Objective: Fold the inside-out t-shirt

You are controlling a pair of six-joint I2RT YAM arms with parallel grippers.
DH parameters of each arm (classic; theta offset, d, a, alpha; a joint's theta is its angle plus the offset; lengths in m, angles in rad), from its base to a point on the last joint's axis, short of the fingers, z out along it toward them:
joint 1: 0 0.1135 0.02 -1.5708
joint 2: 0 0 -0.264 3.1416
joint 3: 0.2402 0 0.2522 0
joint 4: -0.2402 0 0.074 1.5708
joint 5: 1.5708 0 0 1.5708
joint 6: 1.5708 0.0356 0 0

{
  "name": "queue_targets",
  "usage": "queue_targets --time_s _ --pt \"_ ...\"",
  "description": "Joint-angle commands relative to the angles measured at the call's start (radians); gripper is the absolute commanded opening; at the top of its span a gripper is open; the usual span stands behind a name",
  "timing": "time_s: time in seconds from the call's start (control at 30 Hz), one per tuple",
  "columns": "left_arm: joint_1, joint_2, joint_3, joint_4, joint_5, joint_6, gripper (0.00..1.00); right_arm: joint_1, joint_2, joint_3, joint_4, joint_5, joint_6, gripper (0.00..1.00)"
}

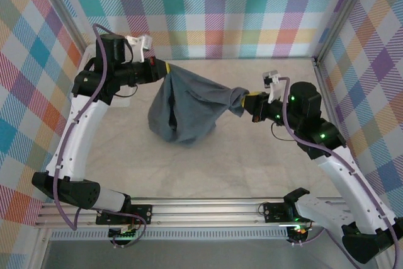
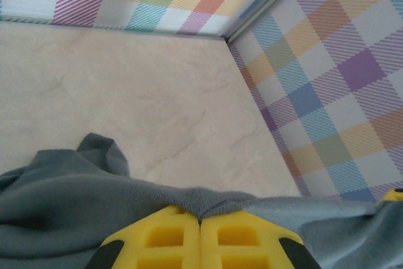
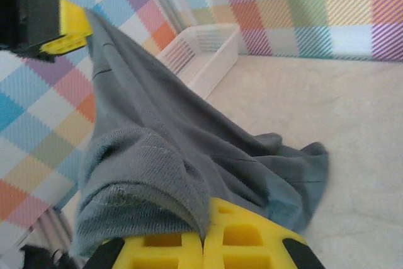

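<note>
The right gripper lowers the ribbed hem partway next and releases it while still above the tabletop (image 1: 235,139), letting it drop. The t-shirt (image 1: 189,108) hangs bunched between both grippers.
The inside-out t-shirt (image 1: 189,108) is dark slate-grey and hangs bunched between my two grippers, its lower part sagging to the table. My left gripper (image 1: 165,69) is shut on one edge of the cloth at the upper left. In the left wrist view the yellow jaws (image 2: 200,218) meet with a pinch of t-shirt (image 2: 63,187) between them. My right gripper (image 1: 247,101) is shut on a ribbed hem at the right. The right wrist view has that gripper (image 3: 204,237) clamped on the folded hem of the t-shirt (image 3: 157,130), which stretches up to the left gripper (image 3: 69,26).
A white lattice basket (image 3: 208,55) stands against the checked wall at the left, behind the left arm. Checked walls (image 1: 220,4) close in the marble-look table (image 1: 208,168) on three sides. Bare tabletop lies in front of the shirt.
</note>
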Motion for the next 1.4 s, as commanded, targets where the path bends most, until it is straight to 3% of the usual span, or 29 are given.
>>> queue_targets --time_s 0.0,0.13,0.2,0.37,0.43,0.53,0.67,0.8,0.97,1.1,1.27,1.37 --pt "0.007 -0.096 0.017 0.068 -0.016 0.072 0.00 -0.006 -0.033 -0.026 -0.026 -0.182 0.041 0.00" --pt "0.007 -0.065 -0.070 0.004 -0.133 0.047 0.00 -0.003 -0.009 -0.184 0.014 -0.267 0.211 0.06" --pt "0.007 -0.041 -0.171 0.014 -0.174 -0.013 0.00 -0.003 0.006 -0.280 0.031 -0.242 0.273 0.09" --pt "-0.050 0.104 -0.400 0.179 -0.036 -0.103 0.00 -0.003 0.135 -0.403 -0.095 -0.051 0.288 0.14" --pt "-0.103 0.193 -0.411 0.199 -0.075 -0.073 0.00 -0.003 0.222 -0.405 -0.122 -0.069 0.260 0.19" --pt "-0.145 0.306 -0.379 0.179 -0.150 -0.040 0.00 -0.002 0.316 -0.357 -0.180 -0.127 0.219 0.40" --pt "-0.149 0.336 -0.365 0.190 -0.210 -0.033 0.00 -0.002 0.254 -0.331 -0.217 -0.035 0.204 0.47" --pt "-0.149 0.315 -0.359 0.177 -0.243 -0.002 0.04 -0.002 0.173 -0.382 -0.128 0.041 0.209 0.51" --pt "-0.153 0.302 -0.384 0.175 -0.226 0.008 0.11 -0.002 0.312 -0.368 -0.013 0.046 0.234 0.52" --pt "-0.157 0.288 -0.412 0.195 -0.224 -0.011 0.12 -0.002 0.482 -0.313 0.026 0.050 0.244 0.47" --pt "-0.169 0.290 -0.415 0.205 -0.224 -0.018 0.12 -0.002 0.587 -0.319 0.112 0.064 0.244 0.47" --pt "-0.171 0.295 -0.413 0.204 -0.224 -0.020 0.11 -0.003 0.603 -0.321 0.151 0.049 0.259 0.35"
